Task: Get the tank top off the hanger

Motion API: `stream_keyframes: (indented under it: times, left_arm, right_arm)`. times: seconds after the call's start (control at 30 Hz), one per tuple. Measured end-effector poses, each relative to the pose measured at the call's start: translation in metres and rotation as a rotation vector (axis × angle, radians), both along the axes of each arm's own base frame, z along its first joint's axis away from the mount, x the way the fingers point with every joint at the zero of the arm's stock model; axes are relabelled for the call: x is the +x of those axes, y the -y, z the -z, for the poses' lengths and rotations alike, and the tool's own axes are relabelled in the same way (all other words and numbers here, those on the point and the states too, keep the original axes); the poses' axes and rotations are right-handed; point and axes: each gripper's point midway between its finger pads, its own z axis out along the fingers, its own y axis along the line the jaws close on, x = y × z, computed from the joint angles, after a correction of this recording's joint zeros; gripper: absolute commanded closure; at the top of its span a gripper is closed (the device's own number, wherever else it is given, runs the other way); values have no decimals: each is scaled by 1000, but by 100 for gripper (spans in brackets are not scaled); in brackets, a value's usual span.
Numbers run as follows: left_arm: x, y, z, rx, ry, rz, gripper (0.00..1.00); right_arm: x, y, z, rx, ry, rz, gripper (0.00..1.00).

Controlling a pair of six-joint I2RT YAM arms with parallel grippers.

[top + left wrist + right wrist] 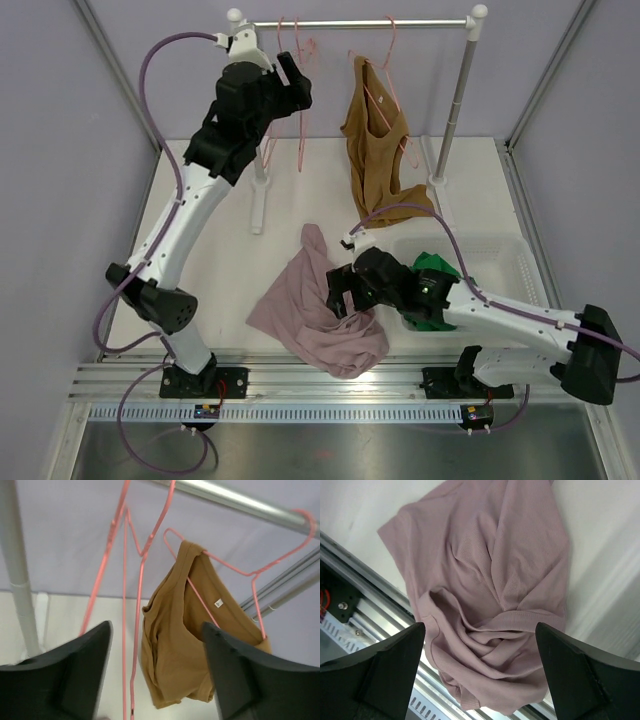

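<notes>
The middle fold of the mauve tank top lies down and to the left in the top view. I should lower my right gripper that way next, around that fold.
A brown tank top [378, 150] hangs on a pink hanger [383, 70] from the metal rail [360, 22]; it also shows in the left wrist view [185, 640]. My left gripper [297, 72] is raised near the rail, left of the brown top, open and empty, with empty pink hangers [125, 580] in front of it. A mauve tank top [320, 305] lies crumpled on the table at the front edge, off any hanger. My right gripper [337, 298] hovers over it, open and empty, with the cloth [490, 605] between the spread fingers.
A white basket [500, 265] with a green garment [432, 268] stands at the right, under my right arm. The rack's grey metal posts [458, 95] and white feet [258, 205] stand on the table. An aluminium rail [300, 385] runs along the front edge.
</notes>
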Motion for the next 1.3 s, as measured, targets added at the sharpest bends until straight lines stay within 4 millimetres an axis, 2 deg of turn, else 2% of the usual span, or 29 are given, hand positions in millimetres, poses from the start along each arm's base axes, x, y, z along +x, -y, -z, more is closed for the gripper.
stream_keyframes:
  times: [0.13, 0.23, 0.33, 0.37, 0.5, 0.53, 0.57, 0.6, 0.63, 0.67, 0.7, 0.8, 0.87, 0.97, 1.07, 1.17, 1.23, 1.3]
  left_arm:
    - [-49, -21, -50, -45, 93, 17, 1]
    - [-90, -42, -78, -69, 156, 17, 1]
    - [-137, -69, -86, -80, 191, 7, 1]
    - [-146, -76, -85, -82, 195, 2, 1]
    - [-186, -105, -62, -68, 171, -26, 1]
    - [-194, -111, -52, -59, 156, -31, 1]
    - [-200, -115, -43, -50, 140, -34, 1]
    - [-204, -118, -31, -39, 123, -37, 1]
    - [-209, -122, -18, -26, 99, -42, 1]
    - [-214, -126, 0, -7, 66, -47, 1]
    - [-219, -130, 16, 6, 42, -52, 1]
    - [-236, -142, 68, 59, -58, -60, 1]
    - [-249, -148, 95, 84, -103, -57, 1]
    - [-267, -160, 121, 110, -123, -55, 1]
    - [-274, -168, 138, 132, -122, -67, 1]
    - [-280, -178, 162, 165, -134, -97, 1]
    - [-283, -184, 175, 181, -144, -116, 1]
    - [-286, -188, 180, 188, -146, -127, 1]
  right_arm:
    - [6, -12, 30, -100, -47, -16, 1]
    - [11, -24, 59, -179, -97, -28, 0]
    - [11, -33, 90, -262, -143, -43, 1]
    - [11, -36, 99, -287, -154, -50, 0]
    - [6, -50, 133, -402, -180, -87, 1]
    - [7, -52, 135, -430, -168, -87, 4]
    - [7, -57, 135, -437, -159, -92, 15]
    - [8, -59, 137, -450, -149, -95, 47]
    - [10, -62, 137, -454, -141, -97, 64]
    - [12, -64, 137, -453, -135, -97, 76]
    - [14, -66, 136, -452, -127, -94, 100]
    - [16, -67, 135, -444, -124, -87, 100]
    - [16, -68, 133, -438, -119, -91, 100]
    - [15, -65, 119, -423, -105, -94, 100]
    - [19, -57, 87, -405, -57, -67, 100]
    - [32, -47, 31, -365, 38, 1, 100]
    - [41, -39, -14, -318, 110, 58, 100]
    - [48, -27, -61, -266, 180, 122, 100]
